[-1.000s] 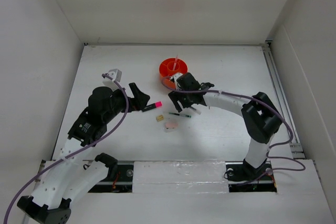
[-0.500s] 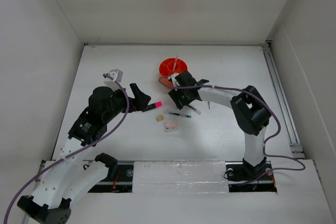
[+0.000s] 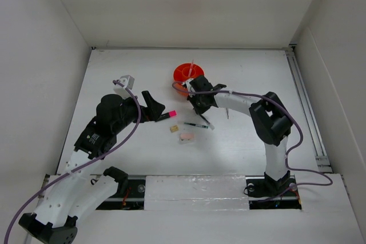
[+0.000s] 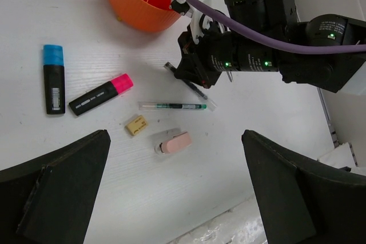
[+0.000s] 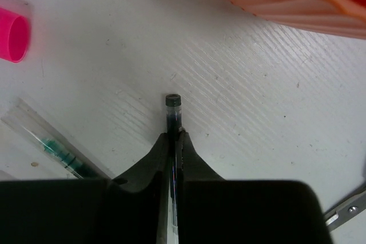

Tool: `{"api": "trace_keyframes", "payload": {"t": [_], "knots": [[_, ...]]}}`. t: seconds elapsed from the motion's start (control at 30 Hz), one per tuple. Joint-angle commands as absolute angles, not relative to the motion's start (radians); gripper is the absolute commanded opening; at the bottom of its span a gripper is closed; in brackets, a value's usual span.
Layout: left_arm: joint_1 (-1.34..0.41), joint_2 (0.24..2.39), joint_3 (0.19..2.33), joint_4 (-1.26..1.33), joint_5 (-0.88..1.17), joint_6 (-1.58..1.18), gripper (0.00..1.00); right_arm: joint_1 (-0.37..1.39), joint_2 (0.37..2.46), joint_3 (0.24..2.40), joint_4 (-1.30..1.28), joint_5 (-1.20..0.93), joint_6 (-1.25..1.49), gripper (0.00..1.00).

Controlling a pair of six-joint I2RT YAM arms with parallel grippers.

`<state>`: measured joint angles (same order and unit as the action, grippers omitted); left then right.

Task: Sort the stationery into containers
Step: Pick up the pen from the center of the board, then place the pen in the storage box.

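Note:
The right gripper lifts outward next and tilts the flat-lying pen upright. It then lowers and releases it in the orange organiser (image 3: 189, 74), open-topped and outward of the gripper.
My right gripper (image 5: 172, 138) is shut on a slim dark pen (image 5: 173, 110) that lies on the table just in front of the orange organiser (image 3: 189, 74). The pen's end sticks out past the fingertips. A clear-cased green pen (image 4: 174, 106), a tan eraser (image 4: 135, 124) and a pink eraser (image 4: 177, 142) lie close by. The pink-capped highlighter (image 4: 100, 94) and the blue-capped highlighter (image 4: 54, 78) rest further left. My left gripper (image 4: 176, 161) hangs open above the erasers with nothing in it.
A thin pencil stands in the organiser (image 3: 192, 64). A metal scissor tip (image 5: 346, 207) shows just right of my right gripper. White walls close the table (image 3: 251, 78) at the back and on both sides.
My right gripper has dropped onto the dark pen and closed on it. The left arm has stayed still.

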<state>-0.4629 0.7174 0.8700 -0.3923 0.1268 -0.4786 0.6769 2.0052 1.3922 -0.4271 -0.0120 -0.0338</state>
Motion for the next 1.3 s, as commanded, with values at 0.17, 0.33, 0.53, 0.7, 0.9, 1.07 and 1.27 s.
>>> {"api": "trace_keyframes", "payload": {"t": [0.17, 0.33, 0.53, 0.7, 0.9, 1.07, 1.27], "knots": [[-0.462, 0.704, 0.865, -0.351, 0.141, -0.462, 1.00, 0.675, 2.026, 1.367, -0.485, -0.048, -0.021, 0.00], [-0.462, 0.704, 0.865, -0.351, 0.132, -0.462, 1.00, 0.738, 1.896, 1.355, -0.442, -0.048, -0.025, 0.00], [-0.462, 0.704, 0.865, -0.351, 0.123, -0.462, 1.00, 0.799, 1.697, 1.428, -0.460, 0.102, -0.086, 0.00], [-0.462, 0.704, 0.865, -0.362, 0.083, -0.482, 1.00, 0.813, 1.547, 1.401, -0.234, 0.155, -0.138, 0.00], [-0.462, 0.661, 0.865, -0.373, 0.034, -0.503, 1.00, 0.686, 1.514, 1.298, 0.383, 0.299, 0.085, 0.00], [-0.462, 0.652, 0.856, -0.373, 0.025, -0.503, 1.00, 0.583, 1.627, 1.325, 0.642, -0.021, 0.195, 0.00], [-0.462, 0.632, 0.856, -0.373, 0.015, -0.503, 1.00, 0.511, 1.792, 1.424, 0.771, -0.259, 0.293, 0.00]]}}
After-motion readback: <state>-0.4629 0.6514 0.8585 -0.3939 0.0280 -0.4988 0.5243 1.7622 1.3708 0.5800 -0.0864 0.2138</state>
